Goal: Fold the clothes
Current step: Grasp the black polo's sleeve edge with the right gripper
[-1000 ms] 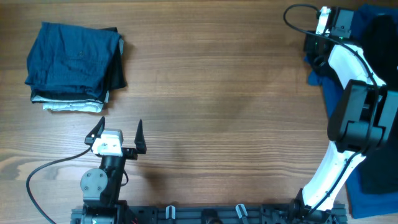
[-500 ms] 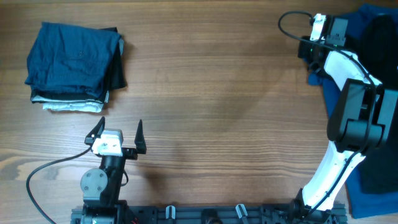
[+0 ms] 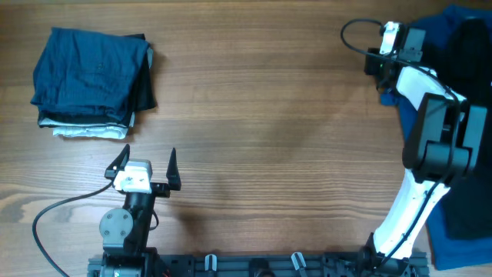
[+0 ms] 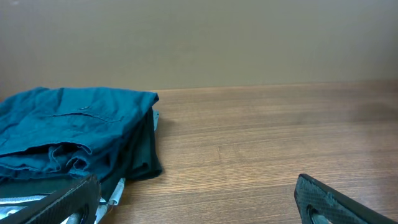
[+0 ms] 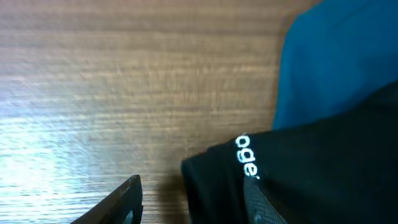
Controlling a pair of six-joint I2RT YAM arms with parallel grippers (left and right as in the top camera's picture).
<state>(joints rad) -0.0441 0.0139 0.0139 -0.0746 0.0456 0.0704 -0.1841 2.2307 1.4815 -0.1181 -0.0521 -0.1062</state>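
Note:
The black shirt's corner [image 5: 203, 182] beside the white lettering already lies between the right gripper's fingers, so next the right gripper should lower slightly and close its fingers on that fold.
A black shirt [image 3: 470, 58] lies on a bright blue garment [image 3: 446, 21] at the table's far right edge. In the right wrist view the black shirt [image 5: 311, 168] shows white logo lettering, with the blue garment [image 5: 336, 62] behind it. My right gripper [image 3: 375, 65] is open at the black shirt's left edge. In the right wrist view that edge lies between its fingers [image 5: 193, 208]. My left gripper [image 3: 146, 165] is open and empty at the near left, and its spread fingers [image 4: 196, 205] show in the left wrist view.
A folded stack of clothes [image 3: 92, 81], dark blue on top, sits at the far left; it also shows in the left wrist view [image 4: 74, 134]. More black and blue cloth [image 3: 461, 223] hangs at the near right edge behind the right arm's base.
My right gripper has moved a little left and toward the near side along the black shirt's edge. The left arm has not moved.

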